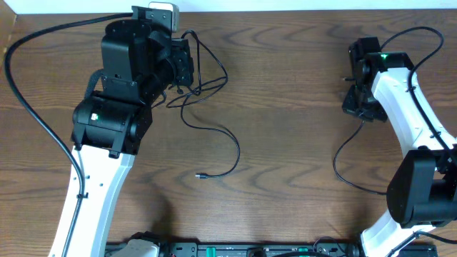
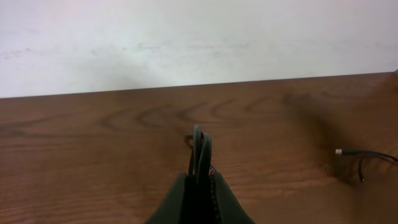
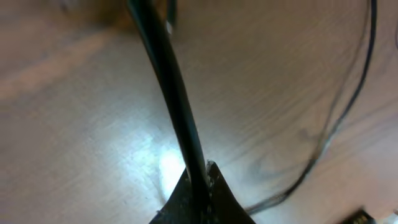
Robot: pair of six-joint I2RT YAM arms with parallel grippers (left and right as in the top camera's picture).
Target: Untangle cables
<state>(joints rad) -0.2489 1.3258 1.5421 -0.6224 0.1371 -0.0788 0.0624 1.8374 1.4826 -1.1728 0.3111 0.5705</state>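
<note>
The black cable swings with my right gripper to its right in the overhead view next, away from the bunched loops. It then comes free over the white cable there.
My left gripper [image 1: 184, 70] at the back left is shut on a bunch of loops of a thin black cable [image 1: 230, 146]. In the left wrist view the loops [image 2: 201, 146] stick up from between the jaws [image 2: 200, 179]. From there the cable trails over the table to a small plug end [image 1: 200, 175]. My right gripper [image 1: 356, 102] at the back right is shut on another black cable [image 1: 337, 163]. That cable [image 3: 166, 81] runs up out of the jaws [image 3: 202, 173] in the right wrist view. No white or light grey cable shows.
The wooden table [image 1: 285, 107] ends at a white wall [image 2: 199, 37] behind. A silver-tipped plug [image 2: 339, 151] lies to the right in the left wrist view. A thin black cord [image 3: 348, 106] curves along the right of the right wrist view. A thick arm cable [image 1: 28, 107] hangs at the left.
</note>
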